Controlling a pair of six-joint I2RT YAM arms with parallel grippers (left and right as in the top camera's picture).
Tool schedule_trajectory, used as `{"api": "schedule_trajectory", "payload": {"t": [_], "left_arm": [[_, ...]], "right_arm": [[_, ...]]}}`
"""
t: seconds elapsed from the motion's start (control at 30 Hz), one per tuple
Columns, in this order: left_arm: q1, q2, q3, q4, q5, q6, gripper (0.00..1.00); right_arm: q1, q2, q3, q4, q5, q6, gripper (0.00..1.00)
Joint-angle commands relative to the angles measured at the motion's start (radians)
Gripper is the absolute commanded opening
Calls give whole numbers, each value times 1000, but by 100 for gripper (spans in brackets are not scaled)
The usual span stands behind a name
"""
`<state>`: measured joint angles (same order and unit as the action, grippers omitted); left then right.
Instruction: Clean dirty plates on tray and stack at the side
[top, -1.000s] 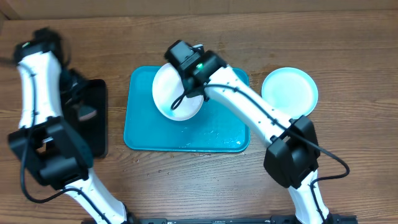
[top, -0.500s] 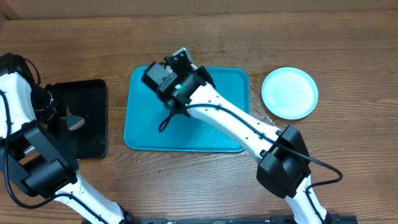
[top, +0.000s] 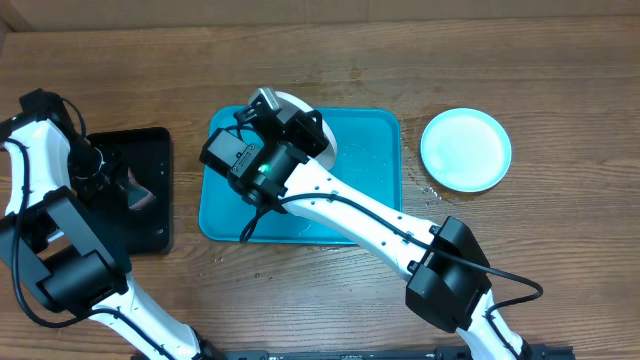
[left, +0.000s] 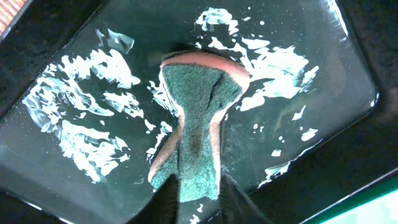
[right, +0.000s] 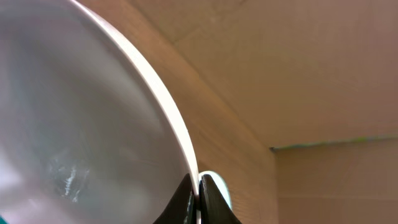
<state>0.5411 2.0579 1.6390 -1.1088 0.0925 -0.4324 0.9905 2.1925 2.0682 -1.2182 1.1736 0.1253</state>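
Note:
To stack, I will carry the white plate (top: 325, 140) across and down onto the light blue plate (top: 465, 150), which lies right of my right gripper in the overhead view, and release.
My right gripper (top: 300, 125) is shut on the rim of the white plate (top: 325, 140) and holds it tilted above the back left of the teal-blue tray (top: 360, 190); the wrist hides most of the plate. In the right wrist view the plate (right: 81, 112) fills the left side, with the jaws (right: 199, 186) pinched on its edge. The light blue plate (top: 465, 150) lies on the table right of the tray. The yellow-green plate is out of view. My left gripper (top: 125, 185) is part open around a green and pink sponge (left: 199, 118), let go and lying on the floor (left: 199, 193) of the black tray.
The smaller black tray (top: 150, 215) sits at the left of the table; in the left wrist view its wet floor (left: 329, 81) carries patches of white foam. The teal tray's surface looks wet. A cardboard wall runs along the back of the table.
My right arm has risen over the teal tray with the white plate and tipped it up. My left arm has shifted over the black tray with the sponge.

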Motion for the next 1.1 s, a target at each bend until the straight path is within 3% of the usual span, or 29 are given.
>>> {"api": "schedule_trajectory", "payload": {"t": [0.0,0.2,0.3,0.37,0.43,0.47,0.5,0.63,0.7,0.77,0.9,1.07], "left_arm": [[31,-18,42,-35,44,10,33],[68,-18,182,-143,158,32,41],[69,-18,242,-181,203,55,53],[68,-18,254,-193,209,55,72],[67,-18,254,-202,212,55,93],[67,-18,253,-204,212,55,100],[67,-18,253,-204,212,55,100],[67,-18,253,-203,216,51,100],[66,-18,253,-203,216,51,100],[66,-18,253,-204,218,51,100],[66,-18,253,-204,223,51,100],[66,-18,253,-203,223,51,100]], "right_arm": [[19,-33,20,5,163,-30,4],[43,-33,20,15,401,-162,4],[55,-33,20,40,372,-155,4],[55,-32,20,45,103,-124,4],[33,-31,14,23,-377,-251,4],[17,-30,9,7,-503,-311,4],[-3,-30,6,-14,-535,-319,4],[-74,-55,33,-117,-257,57,4],[-125,-85,57,-167,-283,144,4],[-197,-124,82,-193,-397,164,4],[-487,-229,93,-223,-803,164,4],[-830,-236,89,-326,-1093,163,4]]}}
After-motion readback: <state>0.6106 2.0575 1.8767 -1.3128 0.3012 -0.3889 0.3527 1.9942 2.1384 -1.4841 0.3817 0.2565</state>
